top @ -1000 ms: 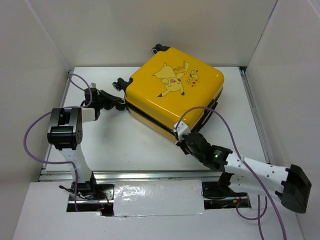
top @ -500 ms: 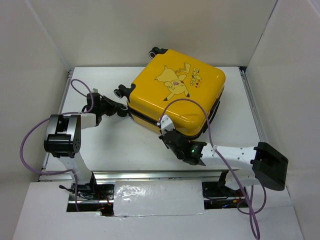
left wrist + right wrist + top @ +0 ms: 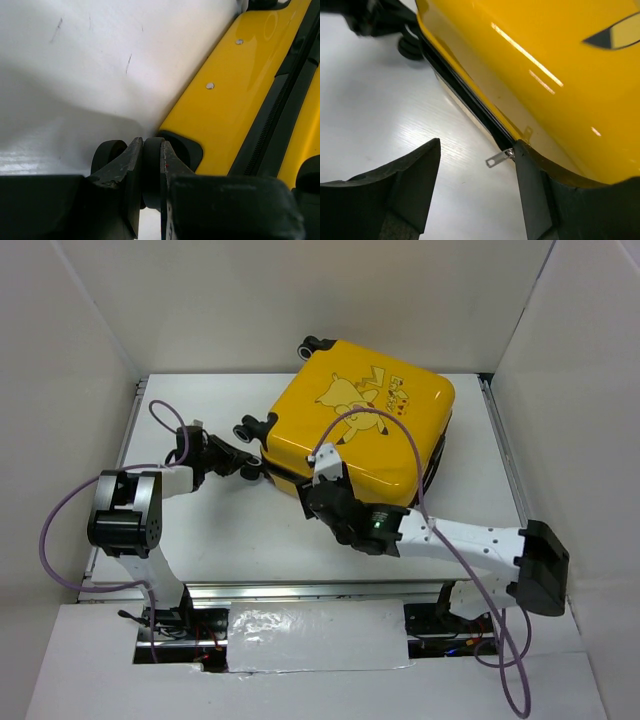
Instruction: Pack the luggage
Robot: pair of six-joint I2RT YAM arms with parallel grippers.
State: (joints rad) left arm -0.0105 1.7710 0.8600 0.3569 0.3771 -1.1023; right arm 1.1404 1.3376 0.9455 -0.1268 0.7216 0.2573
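I will next slide the luggage's wheel with my left gripper toward the tabletop by the luggage's near edge point(image 3: 277, 496), to its right in the top view, and release it.
The luggage point(image 3: 370, 425) lies shut on the white table, Pikachu lid up, wheels toward the left and back. My left gripper point(image 3: 243, 462) is shut on one of its black wheels point(image 3: 151, 172), which is pinched between the two fingers; yellow shell point(image 3: 235, 100) fills the right of that view. At the luggage's near-left edge my right gripper point(image 3: 309, 490) stands open. In the right wrist view a small metal zipper pull point(image 3: 499, 158) sticks out of the dark zip line just by the right finger point(image 3: 535, 195), with nothing between the jaws point(image 3: 477, 145).
White walls close in the table point(image 3: 230, 530) on the left, back and right. A metal rail point(image 3: 300, 590) runs along the near edge. Purple cables loop over both arms, and one arches above the lid point(image 3: 385, 420).
My right gripper slid left along the luggage's near edge while shut, then opened and let go of the zipper pull. The luggage shifted slightly right. The left gripper kept its hold on the wheel.
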